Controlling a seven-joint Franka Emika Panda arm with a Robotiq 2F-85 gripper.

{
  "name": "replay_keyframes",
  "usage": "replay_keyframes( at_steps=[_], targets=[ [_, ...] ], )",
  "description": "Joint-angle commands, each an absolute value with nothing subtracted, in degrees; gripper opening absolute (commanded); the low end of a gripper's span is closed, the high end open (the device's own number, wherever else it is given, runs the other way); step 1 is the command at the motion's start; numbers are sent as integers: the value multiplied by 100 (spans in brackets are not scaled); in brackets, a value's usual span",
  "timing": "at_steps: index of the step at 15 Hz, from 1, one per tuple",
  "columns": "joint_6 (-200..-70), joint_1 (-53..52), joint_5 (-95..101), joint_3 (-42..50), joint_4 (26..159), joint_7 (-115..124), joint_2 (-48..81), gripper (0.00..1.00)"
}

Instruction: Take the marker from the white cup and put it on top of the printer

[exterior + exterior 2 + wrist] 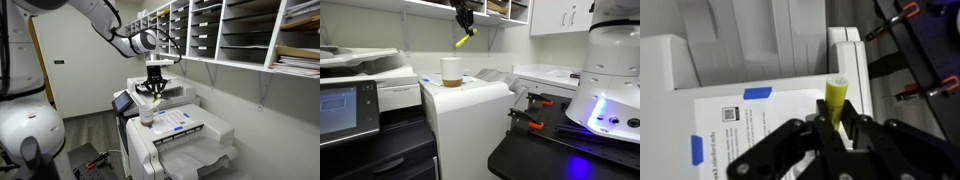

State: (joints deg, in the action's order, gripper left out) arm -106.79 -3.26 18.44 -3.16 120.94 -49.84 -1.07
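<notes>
I will lower my gripper outward past the white cup and turn it over the taped white sheet (173, 121) (749, 131), as that flat part of the printer top is clear.
My gripper (833, 118) is shut on the yellowish-green marker (834, 95) and holds it in the air above the printer. In an exterior view the marker (466, 40) hangs tilted from the gripper (465, 24), above and right of the white cup (451, 72). The cup stands on the printer's flat top (480, 90). In an exterior view the gripper (154, 88) hovers above the cup (146, 118) at the printer's (185, 145) near corner. The wrist view shows the printer top (780, 100) with its blue-and-white label panel (740, 125) below the marker.
A white machine with paper trays (365, 75) stands behind the printer. Wall shelves with paper slots (240, 30) run above. The robot base (605, 80) and a dark table with red-handled clamps (545, 125) stand beside the printer.
</notes>
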Motion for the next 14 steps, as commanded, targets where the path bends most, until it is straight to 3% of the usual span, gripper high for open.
replay_keyframes(
  at_steps=[1, 13, 14],
  targets=[
    [-11125, -135, 1317, -119, 11754, -4466, 463, 5],
    [-12581, 73, 658, -65, 10607, -1964, 2301, 5],
    [-12511, 70, 675, -72, 10565, -1917, 2352, 40]
  ],
)
